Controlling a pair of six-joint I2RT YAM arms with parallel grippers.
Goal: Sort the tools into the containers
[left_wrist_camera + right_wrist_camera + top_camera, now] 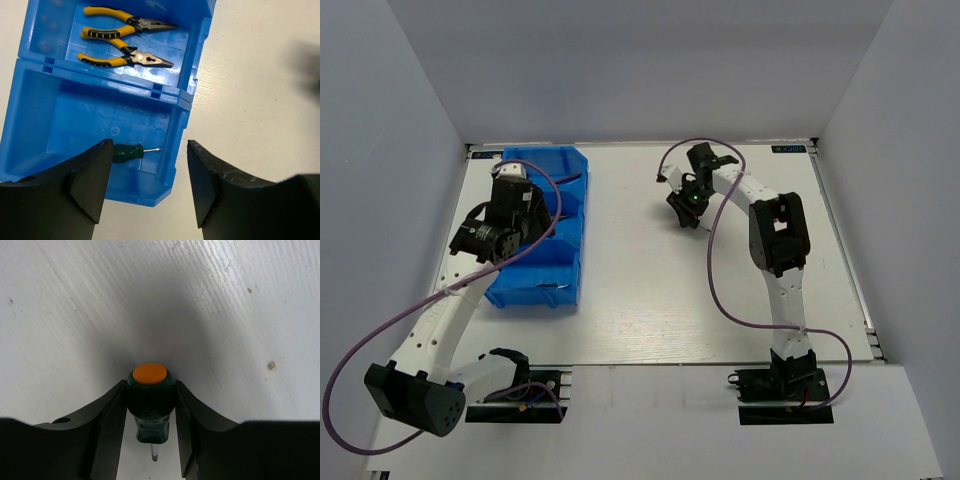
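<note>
Another green-handled screwdriver is already in the near bin (540, 273). I should next move my right gripper to the left in the top view, over that bin, and let go of its screwdriver.
The blue bins (565, 262) stand in a row at the table's left. In the left wrist view, two yellow-and-black pliers (125, 57) lie in the far compartment and a green-handled screwdriver (127, 152) lies in the near one. My left gripper (147, 185) is open and empty above the near bin's right wall (172, 150). My right gripper (150, 405) is shut on a second green screwdriver (150, 400) with an orange cap, at the far middle of the table (688, 205). No hex keys show.
The white table (650, 300) is walled on three sides. The left arm (485, 235) hangs over the bins. Purple cables loop beside both arms.
</note>
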